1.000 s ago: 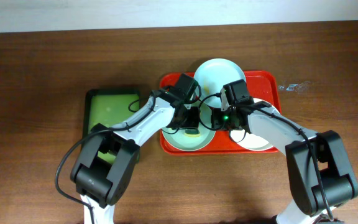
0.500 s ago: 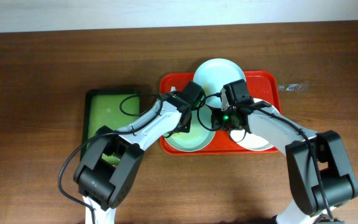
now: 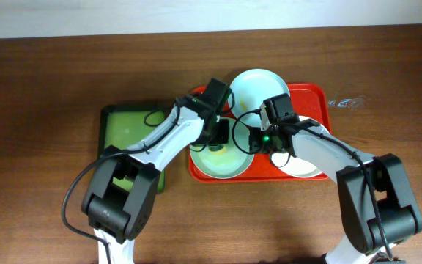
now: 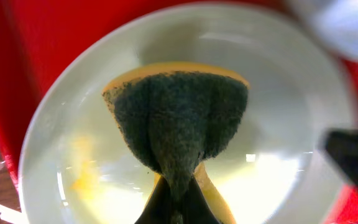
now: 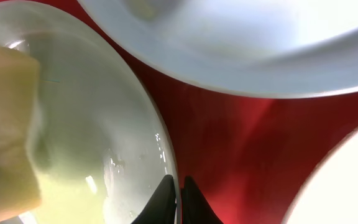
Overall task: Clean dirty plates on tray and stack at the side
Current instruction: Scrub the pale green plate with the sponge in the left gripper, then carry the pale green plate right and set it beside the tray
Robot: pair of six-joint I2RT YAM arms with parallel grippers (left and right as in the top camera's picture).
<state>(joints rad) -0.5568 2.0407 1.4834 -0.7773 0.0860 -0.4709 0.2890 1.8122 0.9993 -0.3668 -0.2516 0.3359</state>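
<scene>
The right gripper lifts the plate next and lowers it past the tray to release it, since open tabletop lies to the tray's right in the overhead view.
The red tray (image 3: 315,91) holds three plates. My left gripper (image 3: 222,136) is shut on a yellow sponge with a dark green scrub side (image 4: 179,118) and presses it onto the front left plate (image 3: 224,164). That plate (image 4: 278,81) has a yellowish smear (image 4: 82,180) at its left. My right gripper (image 3: 252,139) is shut on the same plate's right rim (image 5: 166,155). A pale blue plate (image 3: 253,86) lies at the tray's back and also shows in the right wrist view (image 5: 241,43). A white plate (image 3: 305,167) lies at the front right, partly under my right arm.
A smaller green tray (image 3: 127,130) with a dark rim sits on the brown table left of the red tray, under my left arm. Small shiny marks (image 3: 344,103) lie on the table right of the red tray.
My left gripper kept its hold on the sponge, which shifted a little to the left over the front left plate. My right gripper kept its hold on the rim.
</scene>
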